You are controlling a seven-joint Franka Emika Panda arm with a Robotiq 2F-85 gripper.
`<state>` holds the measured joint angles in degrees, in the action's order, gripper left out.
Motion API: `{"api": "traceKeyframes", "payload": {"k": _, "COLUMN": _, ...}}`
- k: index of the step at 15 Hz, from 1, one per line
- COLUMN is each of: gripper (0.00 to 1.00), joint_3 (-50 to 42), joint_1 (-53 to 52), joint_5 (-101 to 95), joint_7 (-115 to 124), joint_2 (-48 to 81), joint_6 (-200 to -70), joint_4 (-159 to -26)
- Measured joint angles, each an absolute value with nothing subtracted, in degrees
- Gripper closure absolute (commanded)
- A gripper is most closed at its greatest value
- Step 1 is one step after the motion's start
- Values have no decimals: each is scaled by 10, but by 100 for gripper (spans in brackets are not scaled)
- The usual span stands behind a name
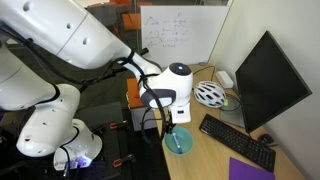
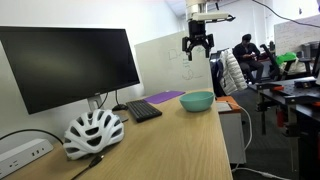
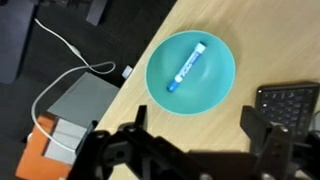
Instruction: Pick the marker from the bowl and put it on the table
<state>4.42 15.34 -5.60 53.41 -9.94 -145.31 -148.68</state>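
The robot will turn its gripper next while lowering it into the teal bowl.
The teal bowl sits on the light-wood table near its edge; it also shows in both exterior views. The blue marker with a pale part lies inside the bowl, slanted; in an exterior view it shows as a thin stick. My gripper hangs high above the bowl, open and empty, its two fingers spread wide. In an exterior view the gripper is well above the bowl.
A white and grey helmet, a black keyboard, a monitor and a purple sheet are on the table. A grey box and an orange-topped cart stand beside the table edge.
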Motion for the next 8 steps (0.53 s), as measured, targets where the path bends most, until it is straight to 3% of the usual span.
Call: {"api": "traceKeyframes", "payload": {"k": 8, "gripper": 0, "joint_3": -15, "joint_1": 142, "joint_5": -181, "joint_7": 859, "joint_2": 30, "joint_6": -1485, "joint_4": -1455}}
